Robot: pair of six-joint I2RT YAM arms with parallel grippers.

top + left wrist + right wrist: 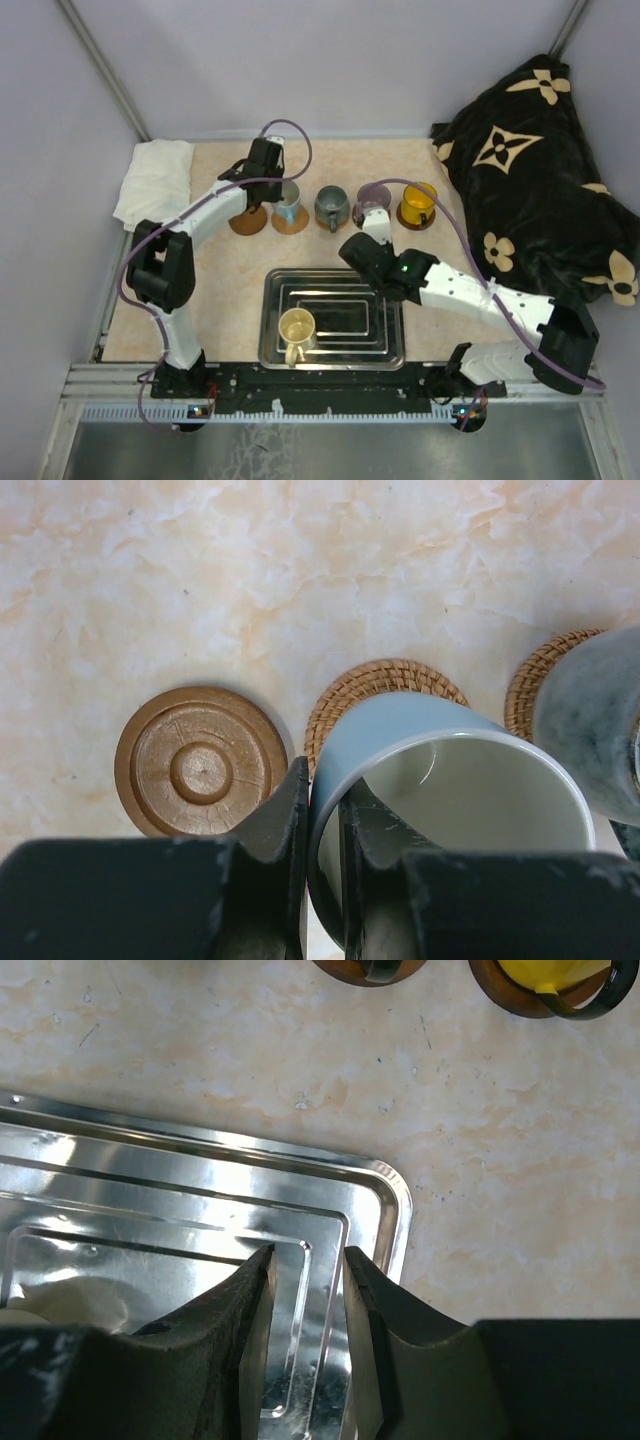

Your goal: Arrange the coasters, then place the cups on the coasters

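Observation:
The left gripper lowers the hanging light blue cup onto the woven coaster point(385, 678) next and releases the cup's rim. The coaster lies below the gripper, already under that cup.
My left gripper point(322, 780) point(277, 184) is shut on the rim of the white and light blue cup point(430, 742) point(289, 200), one finger inside and one outside. That cup hangs over a woven coaster point(385, 678) point(291, 222); whether they touch I cannot tell. Left of it lies a bare brown wooden coaster point(200, 763) point(247, 222). The grey-blue cup point(331, 205) point(590, 720), purple-grey cup point(372, 199) and orange-yellow cup point(418, 203) stand in the same row. A cream cup point(297, 330) sits in the steel tray point(375, 352). My right gripper point(308, 1255) point(356, 250) is open and holds nothing, above the tray's far right corner point(385, 1185).
A folded white cloth point(155, 178) lies at the back left. A black cushion with a cream flower pattern point(540, 170) fills the back right. The arms' base rail point(330, 385) runs along the near edge.

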